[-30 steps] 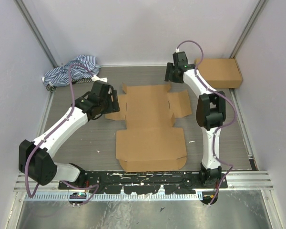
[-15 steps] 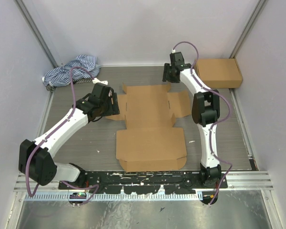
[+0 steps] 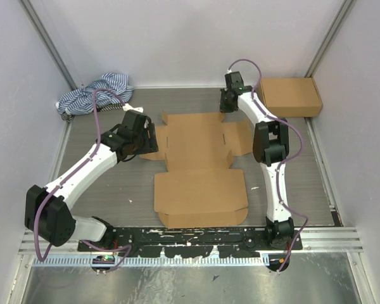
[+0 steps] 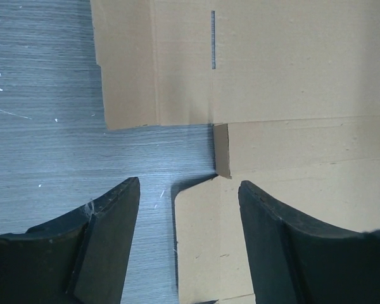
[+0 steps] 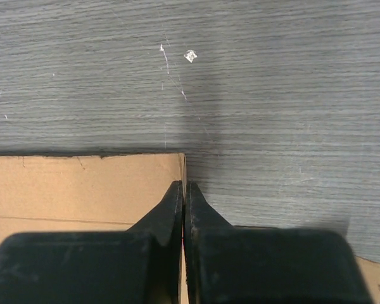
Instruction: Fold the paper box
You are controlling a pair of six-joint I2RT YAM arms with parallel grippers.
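My right gripper lifts the paper box's pinched far corner (image 3: pixel 221 114) (image 5: pixel 181 158) up and back next, then releases it, because the panel there still lies flat.
The paper box (image 3: pixel 199 164) lies unfolded and flat in the middle of the table, its panels and flaps spread out. My left gripper (image 3: pixel 149 138) hovers over its left side flap. In the left wrist view it (image 4: pixel 187 190) is open, and the flap's rounded corner (image 4: pixel 199 240) lies between the fingers, untouched. My right gripper (image 3: pixel 225 104) is at the box's far right corner. In the right wrist view it (image 5: pixel 183 185) is shut, its tips set right on the cardboard's (image 5: pixel 82 183) right edge. One finger is over the cardboard and the other over the table.
A second brown cardboard box (image 3: pixel 290 96) sits in the far right corner. A blue-and-white striped cloth (image 3: pixel 95 95) is bunched in the far left corner. Grey walls close in the table on three sides.
My right gripper has shut and moved down and slightly left onto the box's far right corner. The left gripper has narrowed slightly and edged towards the left flap.
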